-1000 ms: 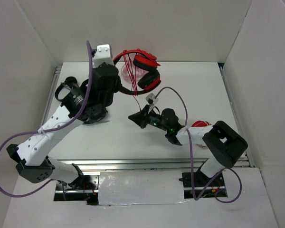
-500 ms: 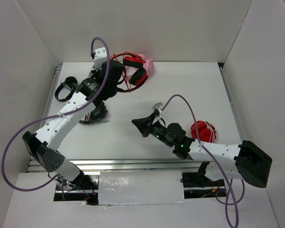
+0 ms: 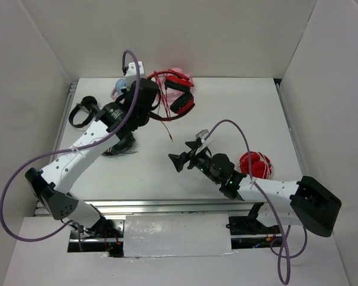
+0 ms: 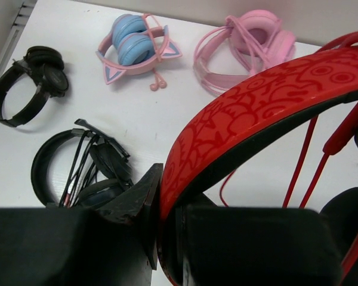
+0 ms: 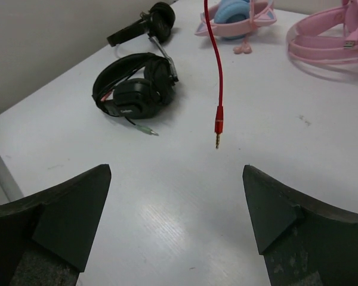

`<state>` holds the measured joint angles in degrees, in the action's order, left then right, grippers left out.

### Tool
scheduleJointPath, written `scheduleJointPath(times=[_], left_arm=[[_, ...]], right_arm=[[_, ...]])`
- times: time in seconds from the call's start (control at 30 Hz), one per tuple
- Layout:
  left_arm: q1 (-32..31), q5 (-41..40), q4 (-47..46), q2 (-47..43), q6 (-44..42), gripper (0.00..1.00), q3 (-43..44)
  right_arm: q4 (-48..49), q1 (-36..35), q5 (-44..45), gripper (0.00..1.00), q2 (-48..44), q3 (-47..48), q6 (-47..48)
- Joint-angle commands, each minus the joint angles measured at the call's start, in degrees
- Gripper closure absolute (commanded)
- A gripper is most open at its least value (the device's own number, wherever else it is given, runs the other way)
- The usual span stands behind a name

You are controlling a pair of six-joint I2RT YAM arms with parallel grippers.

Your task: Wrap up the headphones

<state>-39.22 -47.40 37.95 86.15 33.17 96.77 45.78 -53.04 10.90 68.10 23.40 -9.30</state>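
My right gripper is open, and the lower end of the thin red cable dangles free ahead of its fingers, so it should next move outward until they straddle that end.
The headphones [image 3: 180,100], red with black lining and black cushions, hang above the far middle of the table. My left gripper [image 3: 150,101] is shut on their patterned red headband [image 4: 244,113], which is pinched between the jaws in the left wrist view. Their thin red cable [image 5: 210,42] dangles down, and its jack plug [image 5: 218,126] hangs free just over the table. My right gripper [image 3: 176,161] stands open below and in front of the plug. Nothing is between its fingers [image 5: 83,208].
Two all-black headphones [image 3: 80,111] [image 3: 120,146] lie at the left. Blue cat-ear headphones [image 4: 134,47] and pink ones [image 4: 244,44] lie at the back. A folded all-red pair [image 3: 253,164] sits by the right arm. White walls enclose the table.
My right gripper has gone from shut to open and shifted slightly, and the cable's plug end now hangs free. The left arm lowered the headphones.
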Motion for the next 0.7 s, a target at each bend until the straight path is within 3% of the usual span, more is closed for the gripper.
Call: scheduleJointPath(times=[0.0, 0.27, 0.67], left_arm=[[-2.61, 0.38, -7.02, -5.20, -1.09, 1.00, 3.16], [-10.34, -2.79, -7.55, -8.01, -5.21, 1.00, 6.06], [-15.44, -4.63, -6.05, -8.19, -8.56, 1.00, 10.54]], right_arm=[[7.56, 2.14, -2.02, 0.00, 1.25, 0.24, 3.41], [14.07, 6.10, -7.29, 0.00, 5.11, 2.79, 7.72], [20.31, 9.00, -10.63, 0.00, 11.27, 8.94, 7.46]])
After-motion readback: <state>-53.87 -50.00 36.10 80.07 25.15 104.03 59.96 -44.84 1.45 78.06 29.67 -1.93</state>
